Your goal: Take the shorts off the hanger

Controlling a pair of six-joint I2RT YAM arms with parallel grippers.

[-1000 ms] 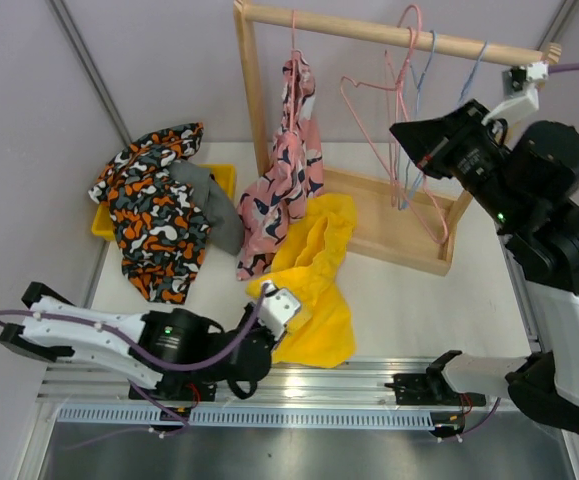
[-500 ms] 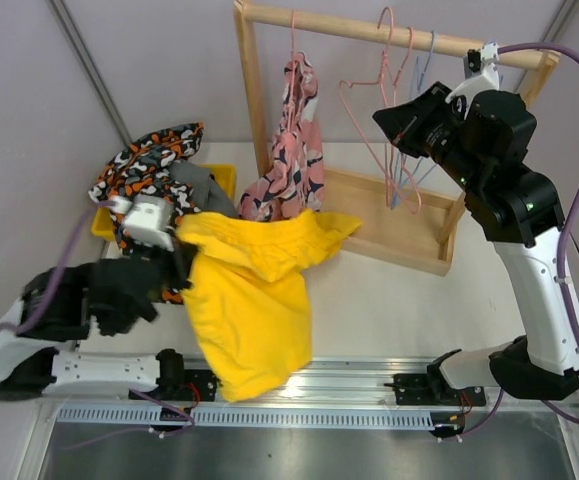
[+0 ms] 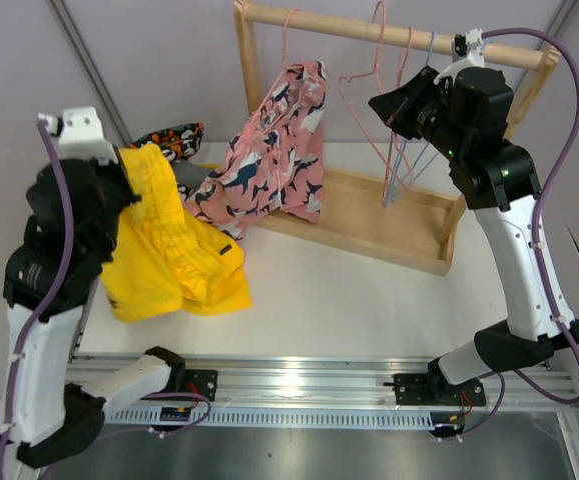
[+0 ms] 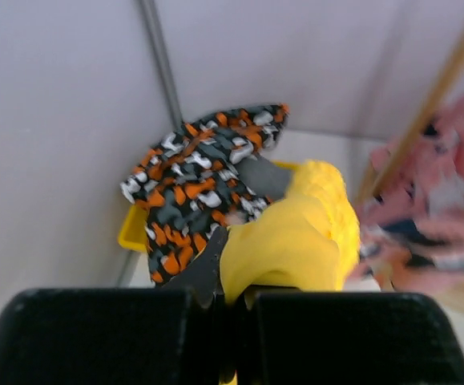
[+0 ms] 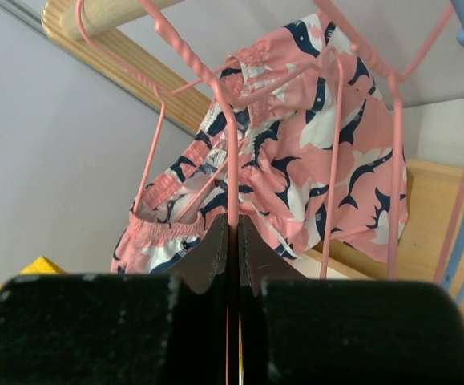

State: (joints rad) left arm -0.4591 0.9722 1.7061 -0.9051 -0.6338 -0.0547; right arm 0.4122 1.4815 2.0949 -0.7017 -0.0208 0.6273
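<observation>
The bare pink hanger's hook is above the bar point(image 3: 377, 32). My right gripper should next go down a little, moving toward the shark shorts, and let go of the hanger's wire.
My left gripper point(image 3: 129, 175) is raised at the far left and shut on the plain yellow shorts point(image 3: 174, 255), which hang from it; the left wrist view shows the jaws point(image 4: 230, 281) pinching yellow fabric point(image 4: 296, 241). The pink shark-print shorts point(image 3: 269, 160) hang on a pink hanger, swung out to the left. My right gripper point(image 3: 377, 108) is up by the rail, shut on the wire of a bare pink hanger point(image 5: 233, 160); the shark shorts point(image 5: 320, 152) hang just beyond it. The camouflage shorts point(image 4: 199, 172) and a bit of the grey shorts point(image 4: 260, 176) lie on a yellow bin point(image 4: 131, 237). The black shorts are out of view.
The wooden rack point(image 3: 389, 215) stands at the back, its rail point(image 3: 329, 25) carrying further bare pink and blue hangers point(image 3: 416, 140). A grey wall and a metal post point(image 4: 159, 64) close in the left side. The aluminium rail point(image 3: 299, 375) runs along the near edge.
My left arm has swung the yellow shorts up and left, off the table, over the bin. The shark shorts have swung out to the left. My right gripper has shifted slightly left with its hanger.
</observation>
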